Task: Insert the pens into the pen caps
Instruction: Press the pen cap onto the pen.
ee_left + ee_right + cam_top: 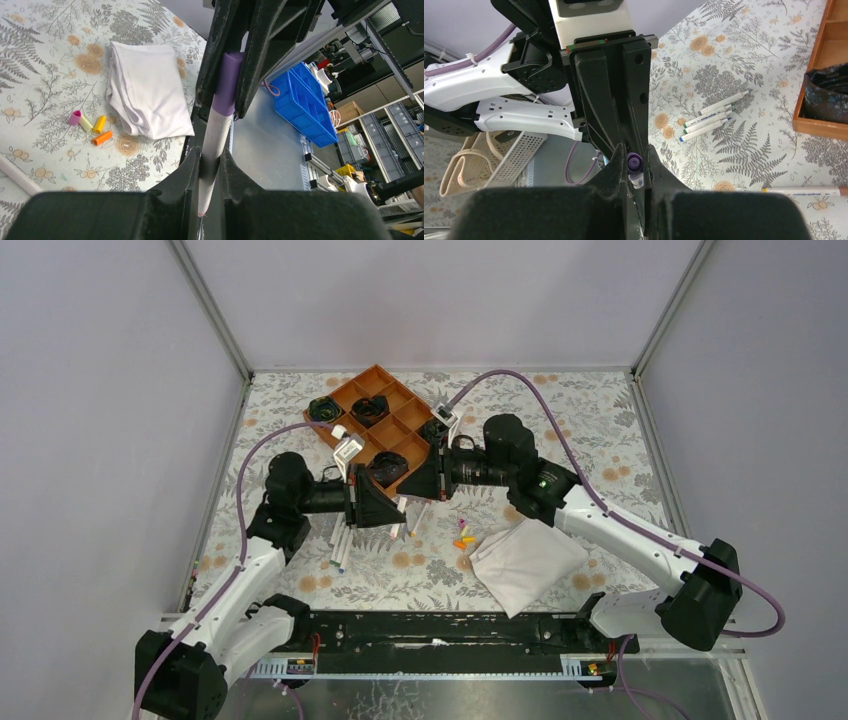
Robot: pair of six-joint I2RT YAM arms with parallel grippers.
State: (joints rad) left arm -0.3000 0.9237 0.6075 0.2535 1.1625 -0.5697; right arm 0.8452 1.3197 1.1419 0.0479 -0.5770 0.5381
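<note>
Next, my left gripper tilts down and lowers to the mat [429,525] [41,169] beside the lone pen, which lies below it, to release the already capped pen.
My left gripper [210,167] is shut on a white-barrelled pen [216,132]. A purple pen cap [229,80] sits on the pen's far end. My right gripper [637,167] faces the left one and is shut on that purple cap [634,162]. In the top view the left gripper [397,503] and the right gripper [413,488] meet tip to tip above the mat. Several more pens [711,116] lie side by side on the mat, and another pen [800,190] lies apart. Pink, yellow and orange loose caps [90,127] lie in a cluster.
A folded white cloth [525,560] lies right of the loose caps [463,534]. An orange compartment tray [398,390] holding dark items stands behind the grippers. Grey walls close in the floral mat on three sides.
</note>
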